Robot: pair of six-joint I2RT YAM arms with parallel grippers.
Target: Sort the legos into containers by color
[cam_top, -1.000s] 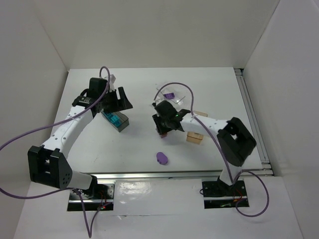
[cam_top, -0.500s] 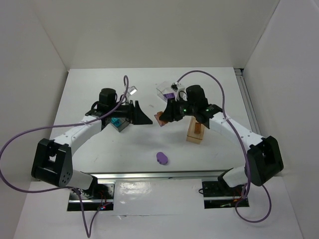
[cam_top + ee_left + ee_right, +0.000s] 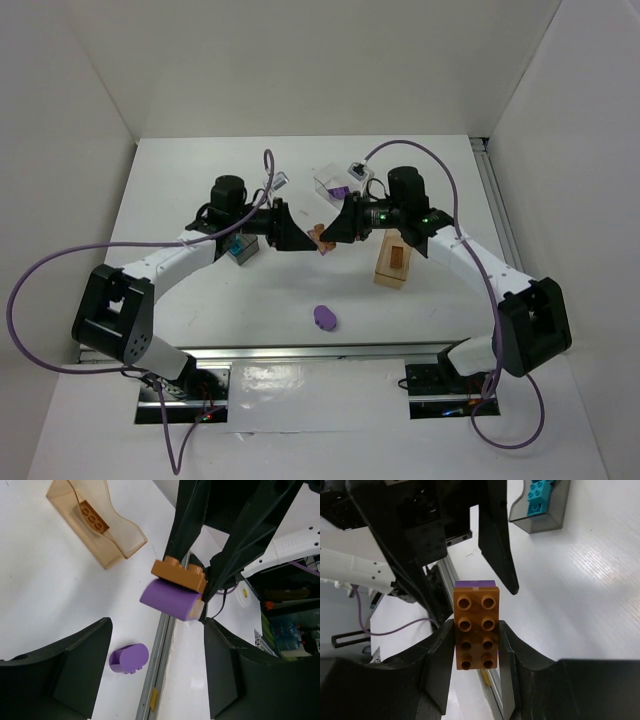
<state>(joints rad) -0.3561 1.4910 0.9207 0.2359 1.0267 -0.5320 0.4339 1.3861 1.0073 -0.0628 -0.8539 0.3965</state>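
Another orange-brown brick lies at the tan container point(image 3: 392, 272), so I will next swing my right gripper to the right in the top view, tip it down over the container and release.
My right gripper point(image 3: 330, 236) is shut on an orange-brown brick point(image 3: 475, 630) that is stuck on a purple piece point(image 3: 170, 599), held in the air over mid-table. My left gripper point(image 3: 298, 240) is open and faces that stack from the left, fingers just short of it. A flat purple oval piece point(image 3: 323, 317) lies on the table near the front. The grey container point(image 3: 249, 254) holds teal bricks point(image 3: 539, 494). The tan container point(image 3: 392, 272) holds another orange-brown brick point(image 3: 90, 515). The clear container point(image 3: 326, 180) holds a purple brick point(image 3: 340, 190).
White walls stand close on the left, right and back. A metal rail point(image 3: 300, 350) runs along the table's front edge. Purple cables loop from both arms.
The left gripper has swung to mid-table. The right one has lifted the orange-and-purple stack. The left one has left the grey container and now faces the stack.
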